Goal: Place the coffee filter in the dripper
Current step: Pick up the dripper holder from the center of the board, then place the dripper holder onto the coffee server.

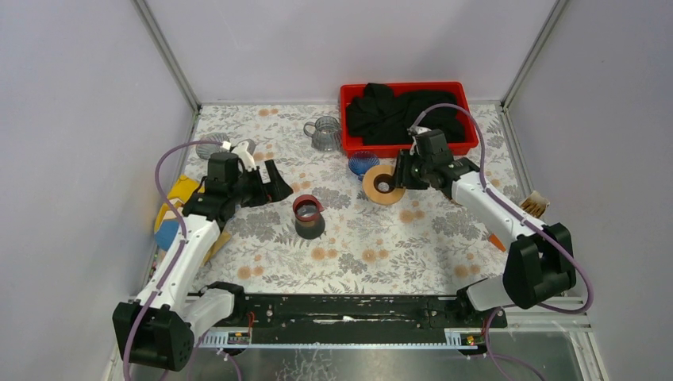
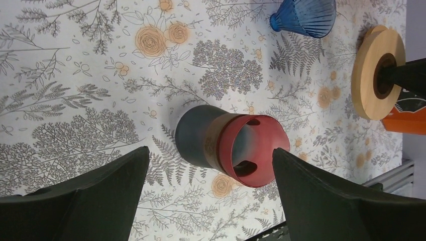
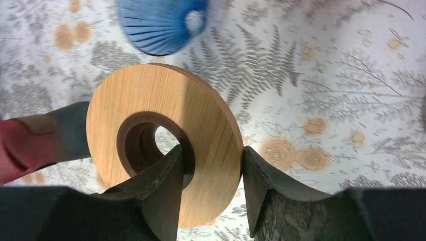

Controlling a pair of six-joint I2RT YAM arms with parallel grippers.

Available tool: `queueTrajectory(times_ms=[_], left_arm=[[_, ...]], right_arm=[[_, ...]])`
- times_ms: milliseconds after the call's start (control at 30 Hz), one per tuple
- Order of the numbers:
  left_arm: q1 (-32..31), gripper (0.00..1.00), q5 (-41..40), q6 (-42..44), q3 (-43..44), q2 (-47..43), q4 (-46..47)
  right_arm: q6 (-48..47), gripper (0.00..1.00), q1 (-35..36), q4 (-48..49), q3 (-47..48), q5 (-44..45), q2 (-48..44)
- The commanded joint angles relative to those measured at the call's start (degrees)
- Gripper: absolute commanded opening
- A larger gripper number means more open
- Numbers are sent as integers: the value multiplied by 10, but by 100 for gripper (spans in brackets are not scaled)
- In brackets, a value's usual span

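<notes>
My right gripper carries the wooden ring point(image 1: 384, 184) to the left in the top view onto the cup's red collar point(image 1: 307, 208) next and releases it, since the collar's opening is clear.
A round wooden ring point(image 1: 384, 184) point(image 3: 150, 100) point(image 2: 374, 75) with a dark centre hole sits tilted right of mid-table. My right gripper point(image 1: 401, 178) point(image 3: 211, 150) is shut on it, one finger through the hole and the other on the outer rim. Just beyond the ring lies a blue ribbed cone point(image 1: 363, 163) point(image 3: 161, 25) point(image 2: 304, 17). I cannot tell which piece is the coffee filter and which the dripper. A dark cup with a red collar point(image 1: 308, 216) point(image 2: 226, 143) stands at the centre. My left gripper point(image 1: 268, 186) point(image 2: 211, 155) hangs wide open just left of it, holding nothing.
A red bin point(image 1: 349, 91) holding black cloth point(image 1: 405, 111) sits at the back right, with a glass mug point(image 1: 324, 133) to its left. A grey ribbed piece point(image 1: 211, 147) and yellow and blue items point(image 1: 178, 198) lie along the left wall. An orange object point(image 1: 496, 238) lies at the right.
</notes>
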Motion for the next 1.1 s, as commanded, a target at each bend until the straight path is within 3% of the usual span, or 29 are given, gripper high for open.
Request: queueTrajectory(times_ms=[0, 267, 633, 1067], left_arm=[[18, 100, 37, -27, -17, -13, 51], [32, 100, 96, -64, -38, -41, 88], [71, 100, 102, -70, -50, -54, 68], [83, 100, 73, -17, -23, -52, 22]], right_arm=[[-2, 31, 43, -4, 63, -25, -13], [-5, 31, 121, -2, 122, -37, 29], [-24, 33, 203, -15, 218, -57, 111], [-34, 33, 266, -34, 303, -54, 209]])
